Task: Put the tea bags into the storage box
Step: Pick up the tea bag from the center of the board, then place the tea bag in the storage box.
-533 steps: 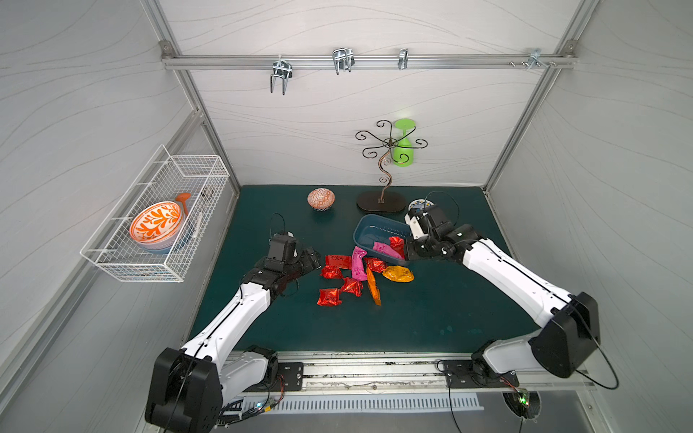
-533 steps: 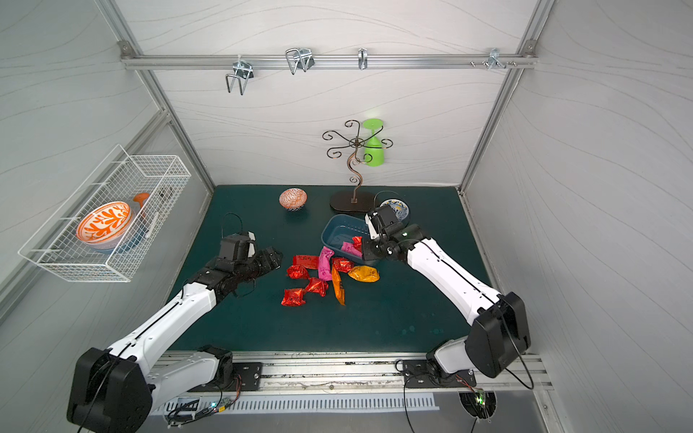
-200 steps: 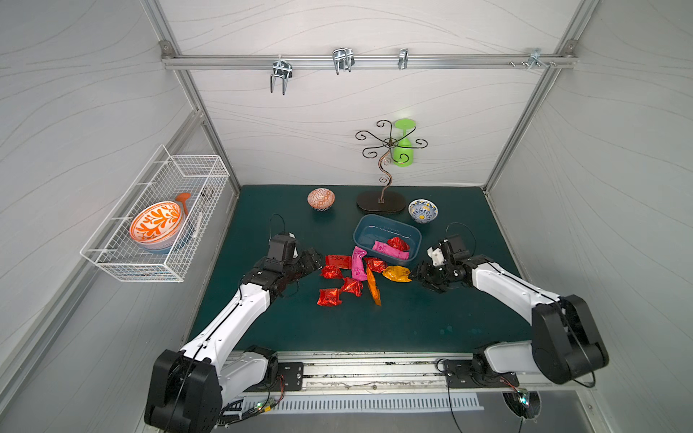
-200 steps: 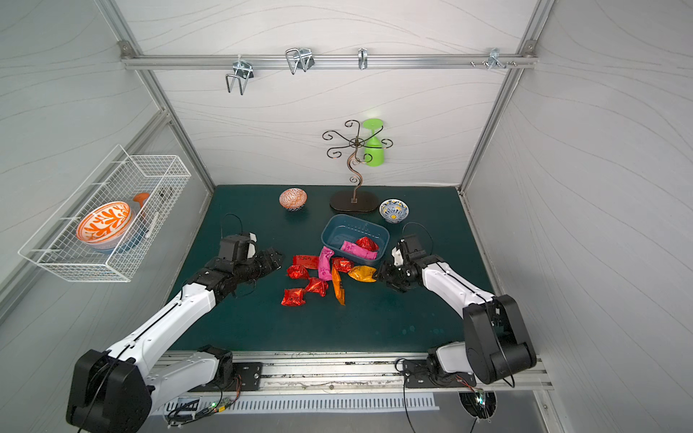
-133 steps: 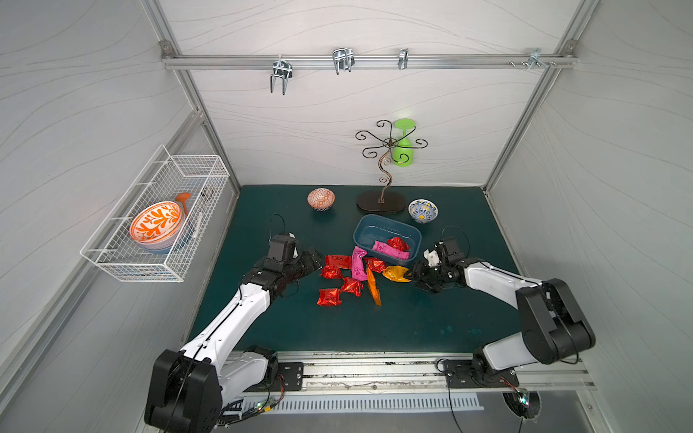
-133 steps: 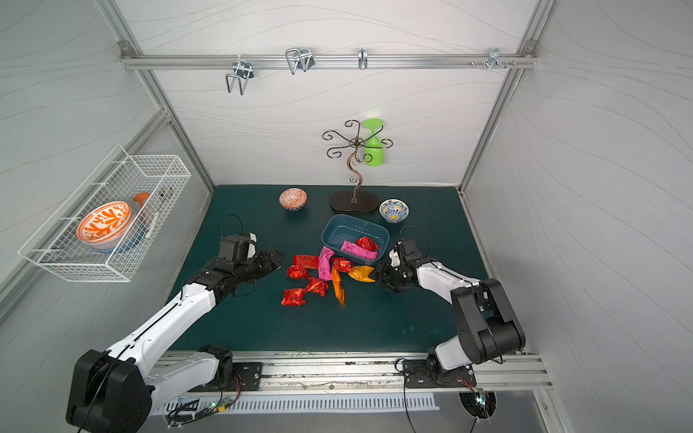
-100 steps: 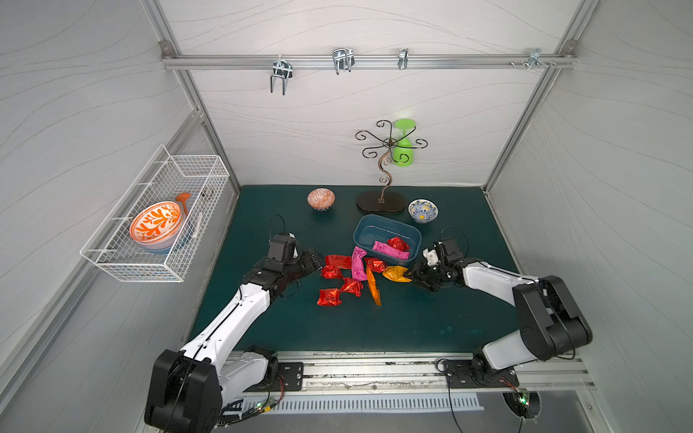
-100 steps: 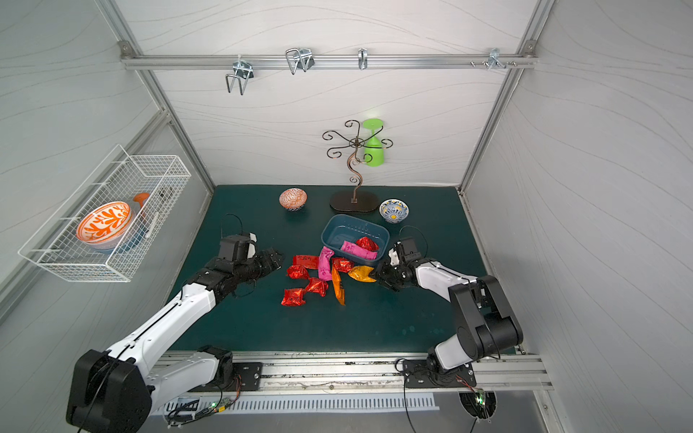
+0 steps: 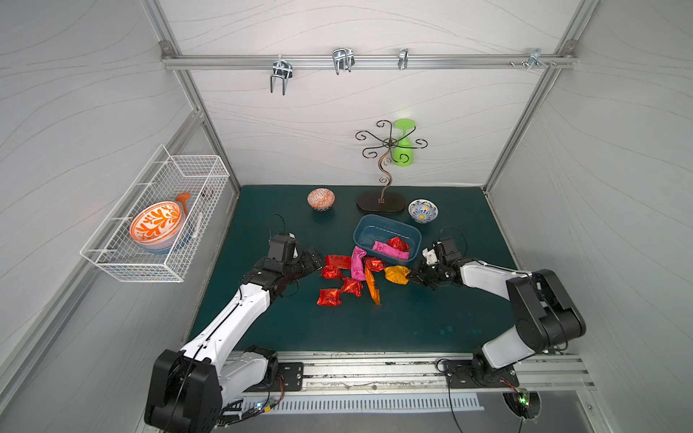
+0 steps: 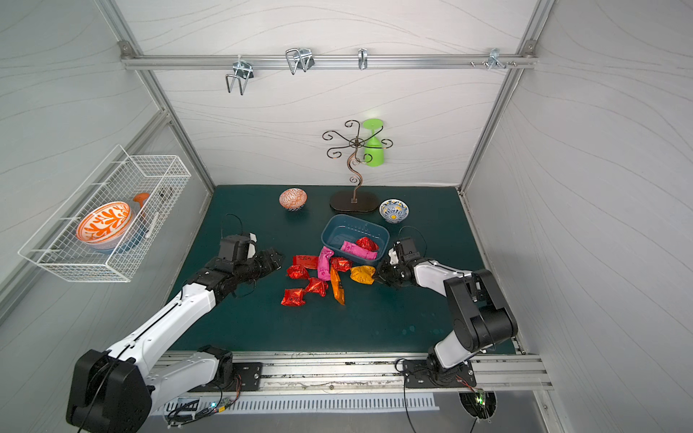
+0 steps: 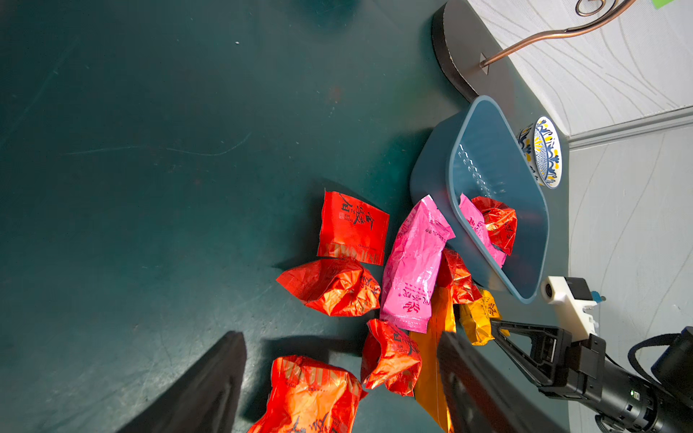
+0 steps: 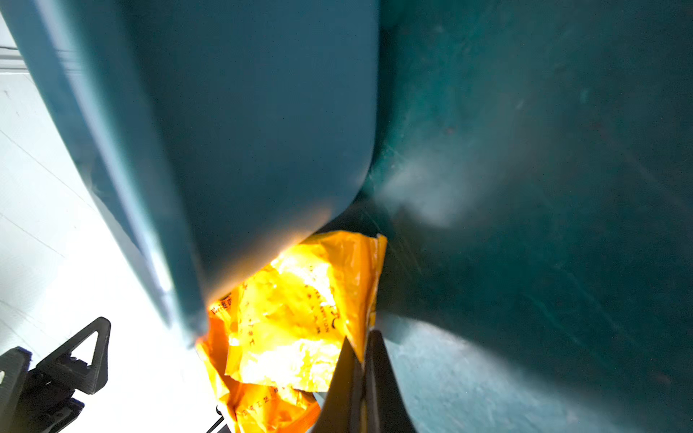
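Observation:
I will next raise my right gripper over the box's side, move outward past it and release in the free space behind the box's red packet.
Several foil tea bags, red (image 9: pixel 329 296), magenta (image 9: pixel 358 263) and orange (image 9: pixel 372 286), lie heaped on the green mat beside the dark blue storage box (image 9: pixel 375 230). A magenta and a red packet (image 9: pixel 398 243) lie inside the box. My right gripper (image 9: pixel 410 278) is shut on the edge of a yellow tea bag (image 9: pixel 396 273) that rests against the box's near corner. The right wrist view shows that packet (image 12: pixel 300 307) pinched at the right gripper's tips (image 12: pixel 362 352) under the box wall (image 12: pixel 243 131). My left gripper (image 9: pixel 315 258) stands open and empty, left of the pile, a red packet (image 11: pixel 311 397) showing between its fingers (image 11: pixel 210 382).
Two small patterned bowls (image 9: pixel 321 198) (image 9: pixel 422 210) and a metal stand (image 9: pixel 381 204) carrying a green cup (image 9: pixel 403 155) stand behind the box. A white wire basket (image 9: pixel 157 225) with an orange bowl hangs on the left wall.
My right gripper came down from the box, slid left to the yellow tea bag and closed on its edge. The left arm has stayed still.

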